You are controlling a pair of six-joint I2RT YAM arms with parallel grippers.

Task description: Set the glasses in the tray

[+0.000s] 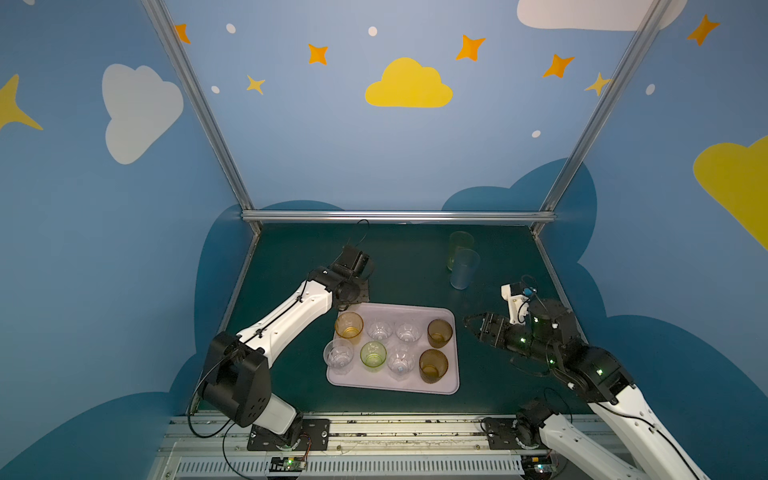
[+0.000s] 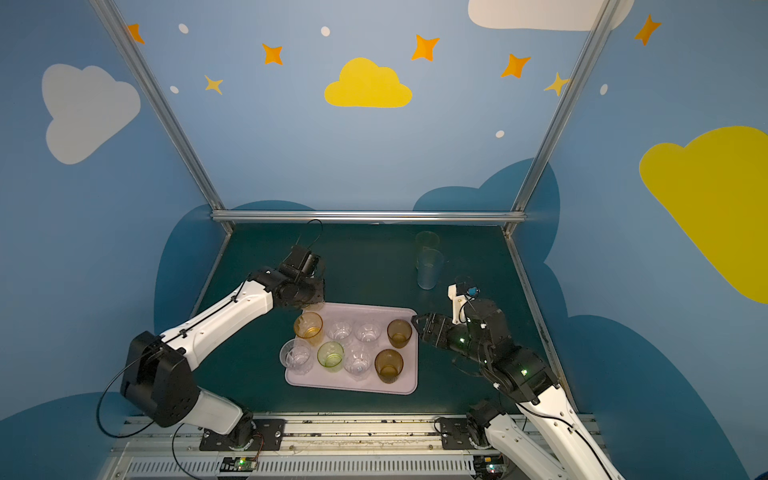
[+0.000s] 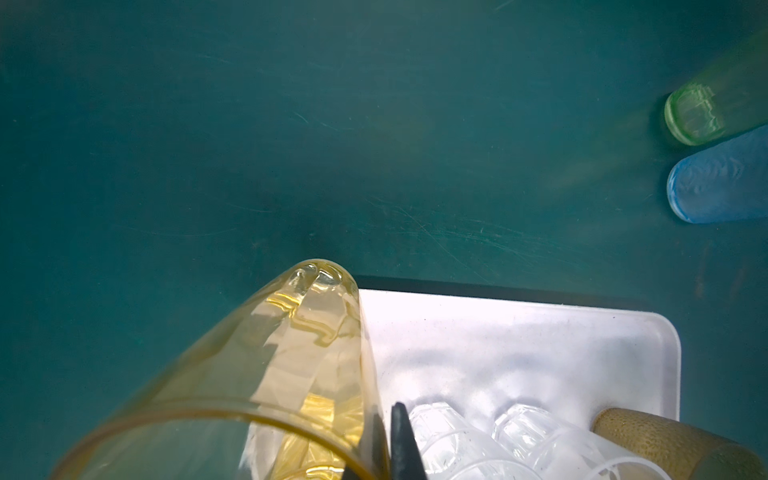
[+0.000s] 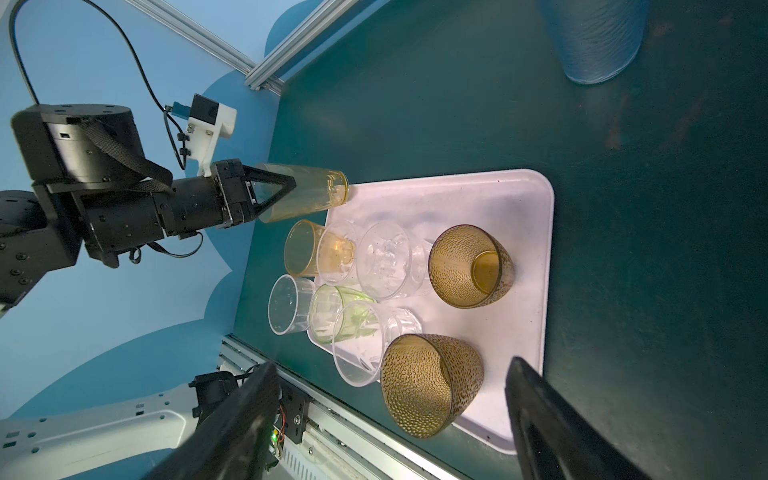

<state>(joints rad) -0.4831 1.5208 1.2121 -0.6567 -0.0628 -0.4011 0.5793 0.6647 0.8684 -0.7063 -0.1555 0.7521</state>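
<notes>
I will lower my left gripper next to ease the yellow glass (image 3: 257,365) inside the tray's rim and let go of the yellow glass's side, because the tray's far corner by the orange glass is below.
The pale tray (image 1: 451,386) (image 2: 409,388) lies mid-table and holds several short glasses: clear ones, an orange one (image 1: 349,326), a green one (image 1: 373,354) and two brown ones (image 1: 439,332) (image 1: 433,365). My left gripper (image 3: 384,415) (image 4: 286,189) points down at the tray's far left corner. It is shut on the wall of a tall yellow glass (image 3: 257,365) (image 4: 316,193), which it holds upright with its base by the rim. My right gripper (image 1: 467,322) (image 4: 390,363) hangs open and empty just right of the tray (image 4: 519,199), facing the brown glasses.
A tall green glass (image 1: 460,249) (image 3: 694,116) and a tall blue glass (image 1: 464,269) (image 4: 594,37) stand close together on the dark green table at the back right. An aluminium frame rail (image 1: 399,216) runs along the table's far edge.
</notes>
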